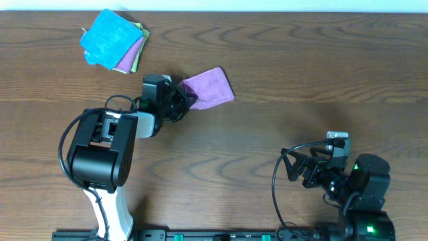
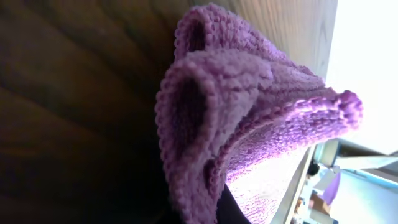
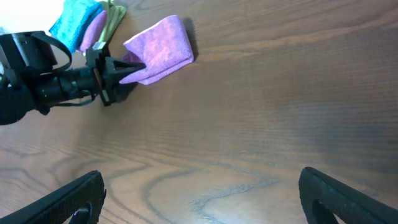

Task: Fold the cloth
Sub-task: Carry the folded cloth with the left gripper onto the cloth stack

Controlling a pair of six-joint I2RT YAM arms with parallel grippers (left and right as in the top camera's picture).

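Note:
My left gripper is going to lift and carry the purple cloth [image 1: 210,87] outward, lower it onto the blue top of the stack [image 1: 110,39] and release it, as folded cloths lie there.
A purple knitted cloth [image 1: 210,87] lies folded on the wooden table at upper centre. It fills the left wrist view [image 2: 249,112] and shows in the right wrist view [image 3: 160,51]. My left gripper [image 1: 189,102] is shut on the cloth's left corner, lifting that edge a little; it shows in the right wrist view [image 3: 121,78]. My right gripper [image 3: 202,199] is open and empty above bare table at lower right, far from the cloth [image 1: 319,167].
A stack of folded cloths, blue [image 1: 107,37] on top with purple and green beneath, sits at the table's back left. It also shows in the right wrist view [image 3: 78,18]. The table's far edge runs just behind it.

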